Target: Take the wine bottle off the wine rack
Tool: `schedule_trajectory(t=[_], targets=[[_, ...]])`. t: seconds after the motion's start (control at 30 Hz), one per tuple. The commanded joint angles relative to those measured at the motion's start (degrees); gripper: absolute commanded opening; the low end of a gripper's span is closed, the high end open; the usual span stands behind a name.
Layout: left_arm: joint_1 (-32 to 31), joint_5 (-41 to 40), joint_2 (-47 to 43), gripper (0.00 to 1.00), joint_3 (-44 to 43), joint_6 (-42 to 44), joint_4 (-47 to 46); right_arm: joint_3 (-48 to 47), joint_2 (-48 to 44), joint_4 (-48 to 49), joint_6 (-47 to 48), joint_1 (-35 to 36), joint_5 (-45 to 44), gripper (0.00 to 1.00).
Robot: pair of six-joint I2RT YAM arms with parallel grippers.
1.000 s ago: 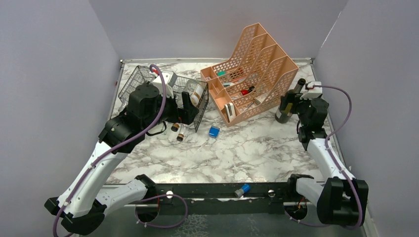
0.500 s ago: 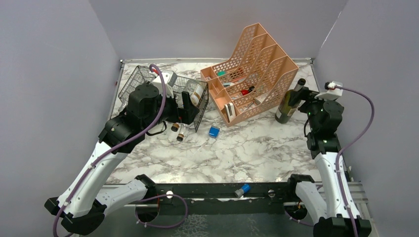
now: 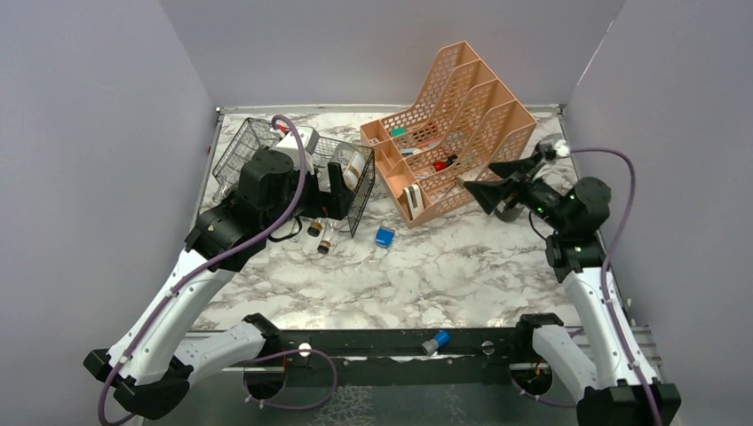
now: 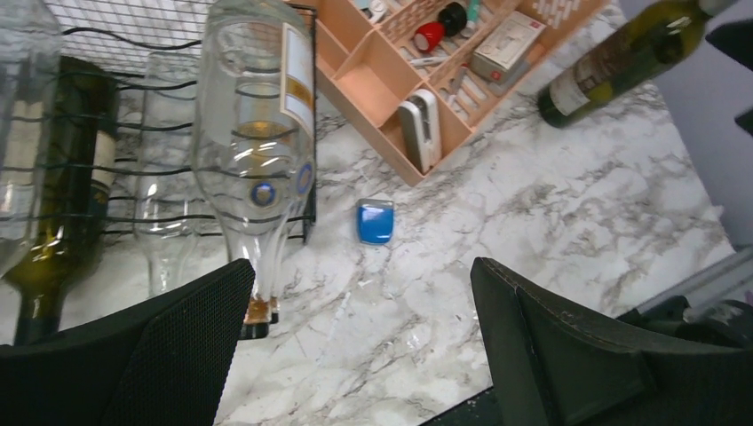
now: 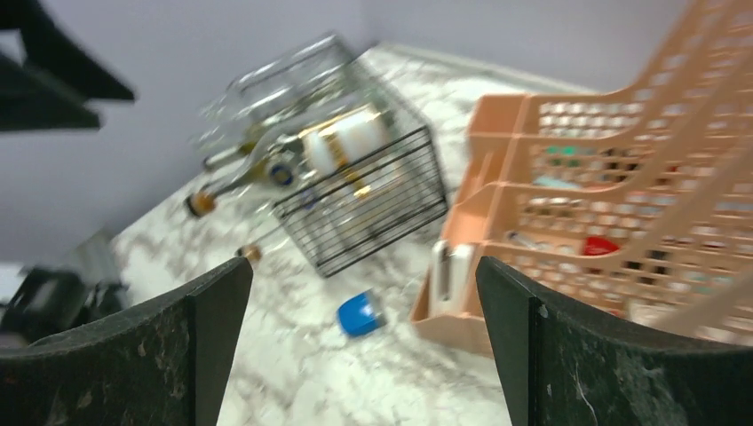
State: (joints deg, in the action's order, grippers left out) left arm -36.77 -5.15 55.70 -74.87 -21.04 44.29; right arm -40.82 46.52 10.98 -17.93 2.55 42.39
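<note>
My left gripper shifts to its left in the wrist view next, past the dark green bottle (image 4: 53,195), and descends to the clear bottle's uncovered body (image 4: 24,133), which lies below.
The black wire wine rack (image 3: 342,160) stands at the back left and holds several lying bottles. In the left wrist view the rack (image 4: 133,40) holds a clear labelled bottle (image 4: 257,133) with its neck sticking out, and a dark green bottle (image 4: 53,195). My left gripper (image 3: 333,200) is open and empty just in front of the rack; it also shows in the left wrist view (image 4: 364,346). My right gripper (image 3: 493,180) is open and empty, pointing left. It partly hides a green wine bottle (image 3: 509,212) that stands on the table (image 4: 622,58).
The peach perforated organizer (image 3: 462,106) with small items stands at the back middle, also in the right wrist view (image 5: 604,195). A small blue object (image 3: 384,237) lies on the marble between rack and organizer. Two bottle necks (image 3: 320,238) poke out of the rack's front.
My right gripper drew back from the standing green bottle, leaving it upright, then swung left in front of it. The left arm has barely shifted.
</note>
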Motion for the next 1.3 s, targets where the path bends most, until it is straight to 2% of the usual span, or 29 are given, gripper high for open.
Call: schedule_trajectory(t=[0.0,0.2,0.37,0.47,0.57,0.63,0.73,1.27], targets=[[-0.15,-13.03,2.53,0.99,-0.09,-0.28,2.43,-2.61,2.11,-6.68,7.8,6.92,7.14,1.0],[3.42,-22.89,8.59,0.99,-0.86,2.34,2.75,-2.15,7.61,-5.47,3.66,7.2,12.58,1.0],[18.81,-15.78,15.57,0.99,-5.48,6.77,2.82,-3.67,8.76,-6.65,2.73,7.24,12.62,1.0],[23.75,-11.46,19.64,0.99,-8.75,9.35,2.89,-3.21,7.8,-6.62,2.71,8.53,11.67,0.99],[24.12,-11.52,24.23,0.99,-11.61,14.43,2.96,-3.2,7.03,-7.32,3.63,11.11,9.12,1.0],[24.16,-16.76,28.05,0.99,-12.65,18.12,3.17,-3.99,7.06,-8.17,4.46,13.01,8.55,1.0],[24.46,-18.96,33.37,0.99,-14.17,23.22,3.37,-4.69,6.71,-9.34,5.52,15.69,7.74,1.0],[27.4,-21.48,45.55,0.96,-17.06,30.06,1.38,-4.19,5.85,-11.06,6.85,23.95,4.66,1.0]])
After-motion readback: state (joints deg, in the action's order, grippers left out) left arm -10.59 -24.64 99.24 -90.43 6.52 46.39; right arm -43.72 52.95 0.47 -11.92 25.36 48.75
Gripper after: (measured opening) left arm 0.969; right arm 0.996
